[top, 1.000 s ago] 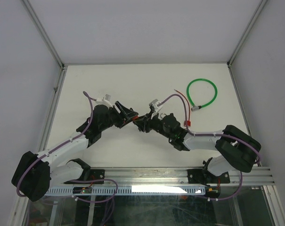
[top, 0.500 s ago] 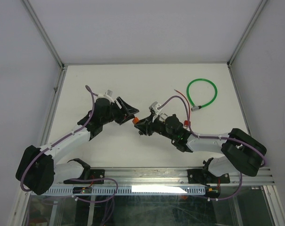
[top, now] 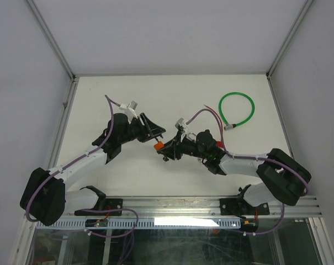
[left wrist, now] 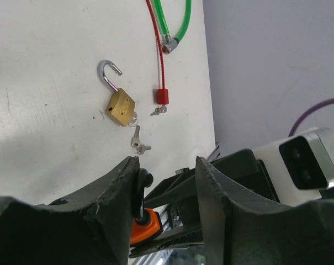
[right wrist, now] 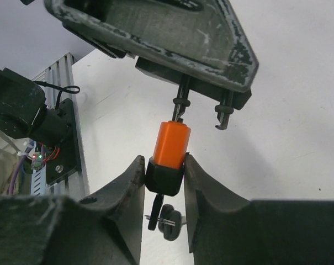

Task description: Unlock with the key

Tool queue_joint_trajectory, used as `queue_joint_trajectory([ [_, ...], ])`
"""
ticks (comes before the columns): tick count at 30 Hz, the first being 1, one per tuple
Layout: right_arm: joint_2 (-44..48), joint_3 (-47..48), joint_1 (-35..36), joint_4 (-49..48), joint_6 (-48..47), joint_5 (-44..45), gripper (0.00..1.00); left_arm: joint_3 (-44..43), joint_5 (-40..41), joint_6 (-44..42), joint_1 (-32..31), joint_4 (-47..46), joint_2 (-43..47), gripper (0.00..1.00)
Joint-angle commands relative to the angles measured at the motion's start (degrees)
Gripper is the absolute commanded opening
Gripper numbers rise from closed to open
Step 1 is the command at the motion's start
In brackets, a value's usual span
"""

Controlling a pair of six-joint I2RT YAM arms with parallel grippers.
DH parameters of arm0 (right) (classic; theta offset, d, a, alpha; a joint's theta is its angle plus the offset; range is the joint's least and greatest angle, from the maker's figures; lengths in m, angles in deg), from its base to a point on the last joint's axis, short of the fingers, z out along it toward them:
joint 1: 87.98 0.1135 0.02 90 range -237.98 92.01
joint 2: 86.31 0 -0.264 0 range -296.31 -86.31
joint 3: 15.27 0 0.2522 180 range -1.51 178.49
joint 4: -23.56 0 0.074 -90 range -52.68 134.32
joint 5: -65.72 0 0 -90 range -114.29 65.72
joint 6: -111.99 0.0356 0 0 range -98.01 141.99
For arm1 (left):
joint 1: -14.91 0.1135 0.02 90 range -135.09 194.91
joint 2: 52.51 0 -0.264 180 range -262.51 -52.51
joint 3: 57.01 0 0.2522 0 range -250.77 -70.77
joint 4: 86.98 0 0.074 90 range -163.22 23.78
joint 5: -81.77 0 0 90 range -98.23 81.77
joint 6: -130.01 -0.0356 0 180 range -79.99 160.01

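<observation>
My right gripper will next move the padlock down and back onto the bare tabletop and let go of the padlock's base, because the shackle's loose end hangs outside the padlock's body.
An orange padlock with a black base [right wrist: 172, 149] is clamped between my right gripper's [right wrist: 163, 165] fingers, held above the table. A black-headed key [right wrist: 157, 207] sticks out of the lock's underside, and more keys [right wrist: 172, 221] hang from it. The thin shackle [right wrist: 183, 102] rises to my left gripper, and its hooked free end [right wrist: 224, 117] hangs outside the body. In the left wrist view, my left gripper [left wrist: 168, 165] stands open. The black shackle loop [left wrist: 140, 185] rests against its left finger only. From above, the lock [top: 159, 146] sits between the two grippers.
A brass padlock [left wrist: 120, 106] with its shackle swung open lies on the table, small keys [left wrist: 139, 144] beside it. A red cable lock [left wrist: 161, 96] and a green cable loop [top: 237, 110] lie at the back right. The frame rail [top: 211, 205] runs along the near edge.
My left gripper drew back from the lock's top, then edged in again with jaws apart. My right gripper turned slightly and brought the lock nearer, so its orange body now shows.
</observation>
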Motion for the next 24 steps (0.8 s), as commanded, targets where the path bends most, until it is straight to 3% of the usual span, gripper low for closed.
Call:
queue_joint_trajectory([
  [1, -2.1, 2.1, -3.0, 1.2, 3.7, -6.5, 0.0, 1.0, -3.8, -7.2, 0.5, -10.4, 0.3, 0.43],
  [6, -5.3, 3.2, -4.9, 5.6, 5.2, -10.6, 0.0, 5.0, -0.9, -11.6, 0.5, -14.4, -1.6, 0.38],
  [15, -10.2, 6.2, -5.3, 14.5, 4.7, -9.6, 0.0, 5.3, -1.6, -11.1, 0.5, -16.9, -15.2, 0.3],
  [24, -15.6, 12.1, -6.4, 25.7, 7.0, -6.6, 0.0, 2.4, 9.8, -12.0, 0.5, -2.6, -20.1, 0.33],
])
